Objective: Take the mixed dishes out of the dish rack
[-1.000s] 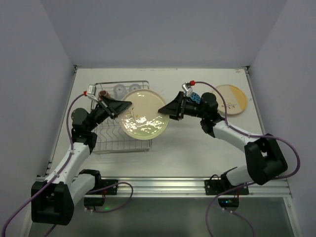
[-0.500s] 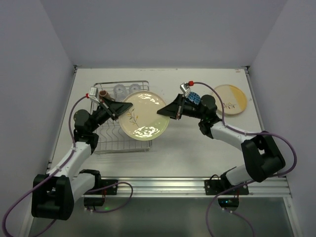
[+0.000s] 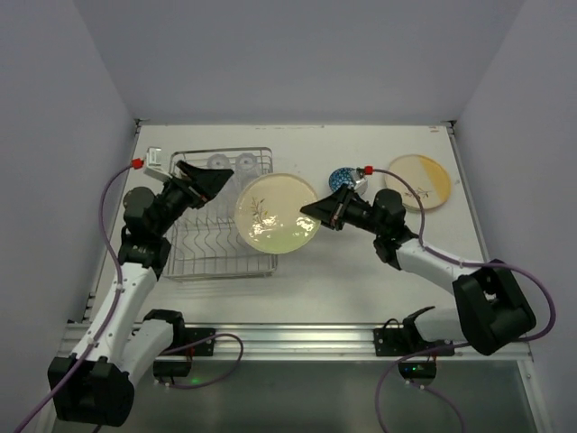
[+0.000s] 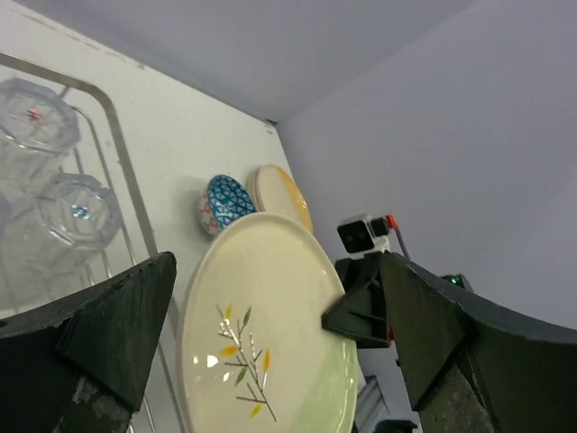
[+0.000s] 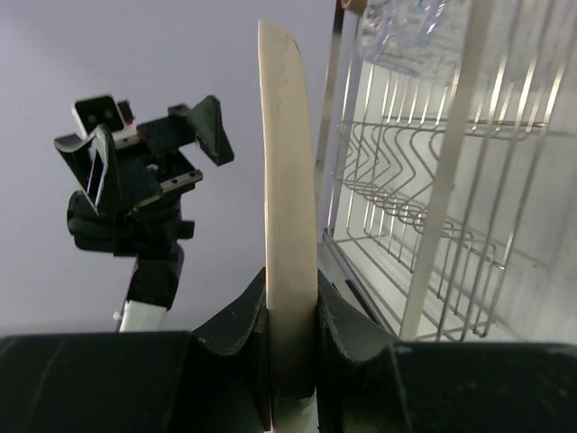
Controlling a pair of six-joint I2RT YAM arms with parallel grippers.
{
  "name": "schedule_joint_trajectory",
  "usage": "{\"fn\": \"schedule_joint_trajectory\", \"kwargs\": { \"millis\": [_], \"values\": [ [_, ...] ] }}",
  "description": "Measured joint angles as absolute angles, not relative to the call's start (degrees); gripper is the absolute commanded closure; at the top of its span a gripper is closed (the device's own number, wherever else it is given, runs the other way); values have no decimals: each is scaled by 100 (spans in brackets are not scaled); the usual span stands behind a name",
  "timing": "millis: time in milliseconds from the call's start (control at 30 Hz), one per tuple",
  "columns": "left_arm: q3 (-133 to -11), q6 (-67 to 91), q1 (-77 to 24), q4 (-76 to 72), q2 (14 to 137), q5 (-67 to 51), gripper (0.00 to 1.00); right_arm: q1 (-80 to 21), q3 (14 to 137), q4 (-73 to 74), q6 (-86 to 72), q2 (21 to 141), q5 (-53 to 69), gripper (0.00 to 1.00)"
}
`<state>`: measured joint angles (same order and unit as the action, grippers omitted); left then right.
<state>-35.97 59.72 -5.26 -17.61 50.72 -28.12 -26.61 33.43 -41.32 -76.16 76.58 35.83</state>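
Observation:
The yellow-rimmed plate (image 3: 417, 181) is lying flat and uncovered, so my right gripper will next take the cream plate (image 3: 275, 225) past the blue bowl and lower it onto that plate.
A cream plate (image 3: 275, 225) with a leaf sprig hangs tilted just right of the dish rack (image 3: 209, 257). My right gripper (image 3: 314, 211) is shut on its right rim. In the right wrist view the plate (image 5: 287, 162) stands edge-on, pinched between the jaws of that gripper (image 5: 290, 302). My left gripper (image 3: 215, 183) is open above the rack's back half, apart from the plate. In the left wrist view the plate (image 4: 270, 316) sits beyond the spread fingers (image 4: 117, 334). Four clear glasses (image 3: 217, 163) (image 3: 245, 161) stand at the rack's far end. The small blue-patterned bowl (image 3: 343, 177) lies on the table.
A yellow-rimmed plate (image 3: 420, 181) lies flat at the back right, next to the blue bowl. The rack's thin prongs (image 5: 424, 216) are close to the held plate's left side. Walls close in the table on the left, back and right.
My left gripper opened, let go of the plate and drew back left over the rack. My right gripper shut on the plate's rim and carried it slightly to the right.

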Motion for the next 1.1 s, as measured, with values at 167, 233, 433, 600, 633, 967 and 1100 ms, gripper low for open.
{"fn": "schedule_joint_trajectory", "kwargs": {
  "millis": [167, 233, 433, 600, 633, 967, 1100],
  "values": [
    [-4123, 5063, -526, -281, 4718, -1769, 0, -1979, 2867, -4042, -7850, 7146, 3363, 100],
    [-4421, 4689, -526, 287, 4554, -1409, 0, -1441, 2689, -4007, -7918, 6897, 3361, 100],
    [-4915, 3559, -526, 1345, 4080, -930, 0, 716, 2460, -3771, -7988, 6364, 3312, 100],
    [-4539, 2858, -526, 1769, 3739, -904, 0, 2335, 2451, -3653, -7907, 6591, 2832, 100],
    [-4403, 2742, -526, 1833, 3719, -941, 0, 2556, 2453, -3726, -7905, 6788, 2727, 100],
    [-3769, 2171, -539, 2174, 3667, -1376, 0, 3048, 3203, -4281, -7655, 9168, 2676, 100],
    [-3758, 2115, -611, 2108, 3623, -1568, 0, 3111, 3336, -4689, -7647, 9727, 2790, 100]
  ]
}}
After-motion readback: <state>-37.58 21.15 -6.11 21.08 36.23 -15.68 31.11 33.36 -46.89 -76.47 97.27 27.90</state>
